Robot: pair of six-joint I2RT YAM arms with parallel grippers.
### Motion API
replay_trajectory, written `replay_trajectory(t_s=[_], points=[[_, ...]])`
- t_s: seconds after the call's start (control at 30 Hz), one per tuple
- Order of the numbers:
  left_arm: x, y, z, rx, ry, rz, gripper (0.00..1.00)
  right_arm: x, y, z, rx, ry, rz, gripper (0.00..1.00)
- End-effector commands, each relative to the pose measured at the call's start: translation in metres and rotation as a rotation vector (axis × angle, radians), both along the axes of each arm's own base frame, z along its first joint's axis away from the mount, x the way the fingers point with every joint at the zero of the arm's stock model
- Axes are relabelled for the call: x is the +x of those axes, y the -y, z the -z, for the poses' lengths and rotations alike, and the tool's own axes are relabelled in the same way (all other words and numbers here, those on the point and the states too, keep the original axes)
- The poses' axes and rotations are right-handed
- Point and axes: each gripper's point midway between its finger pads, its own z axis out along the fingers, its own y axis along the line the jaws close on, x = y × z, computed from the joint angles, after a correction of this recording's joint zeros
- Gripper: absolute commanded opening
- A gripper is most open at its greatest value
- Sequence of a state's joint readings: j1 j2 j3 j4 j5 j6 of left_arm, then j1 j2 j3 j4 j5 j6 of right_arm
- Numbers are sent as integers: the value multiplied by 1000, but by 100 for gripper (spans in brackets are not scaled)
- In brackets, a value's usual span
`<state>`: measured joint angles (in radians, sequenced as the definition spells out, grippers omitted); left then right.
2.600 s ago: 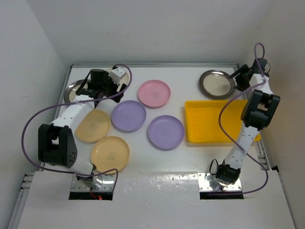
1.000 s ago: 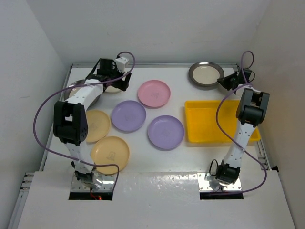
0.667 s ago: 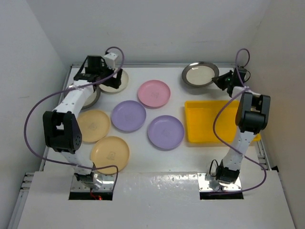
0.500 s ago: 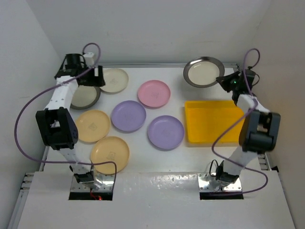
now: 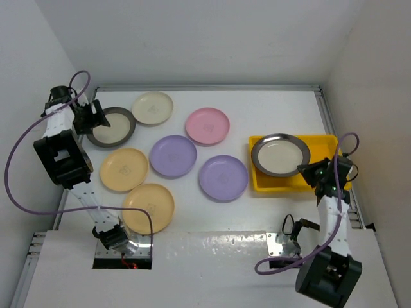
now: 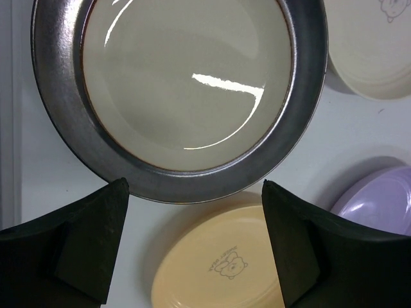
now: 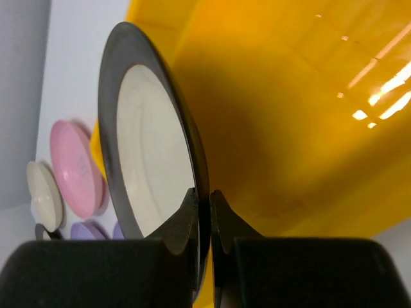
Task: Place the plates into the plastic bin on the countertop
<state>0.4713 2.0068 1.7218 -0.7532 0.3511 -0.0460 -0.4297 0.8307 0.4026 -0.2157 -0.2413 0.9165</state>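
The right gripper moves down toward the yellow bin's bottom next, slightly to the right in the top view, since the silver plate still hangs tilted above it.
My right gripper [image 5: 313,172] [image 7: 203,196] is shut on the rim of a silver plate [image 5: 280,155] [image 7: 154,160], which hangs tilted over the left part of the yellow plastic bin [image 5: 324,146] [image 7: 289,115]. At the back left of the white countertop [image 5: 257,109] my left gripper [image 5: 90,117] [image 6: 192,186] stands open over the near rim of a second silver plate [image 5: 111,126] [image 6: 186,90], one finger on each side, holding nothing. Cream [image 5: 153,108], pink [image 5: 207,125], two lavender [image 5: 173,155] [image 5: 223,178] and two tan plates [image 5: 124,169] [image 5: 148,207] lie flat.
White walls close in the countertop at the left, back and right. A metal rail [image 5: 334,128] runs along the right edge beside the bin. Purple cables loop off both arms. In the left wrist view a tan plate [image 6: 218,263] lies just below the silver one.
The right gripper has carried its silver plate from the back right corner forward to over the bin. The left gripper has swung left, off the cream plate, to the back-left silver plate.
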Motion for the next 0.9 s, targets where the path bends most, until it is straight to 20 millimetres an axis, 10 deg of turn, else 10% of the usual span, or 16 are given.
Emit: replay_trajectory(t_s=[0.0, 0.7, 0.77, 0.87], points=[[2, -15, -9, 34, 54, -24, 86, 9, 17, -24, -56, 119, 47, 0], [9, -64, 62, 44, 21, -128, 86, 6, 50, 13, -132, -21, 132, 1], [8, -69, 71, 36, 6, -137, 87, 2, 53, 22, -154, -86, 115, 52], [12, -73, 83, 34, -5, -149, 87, -6, 60, 25, -209, -196, 72, 100]])
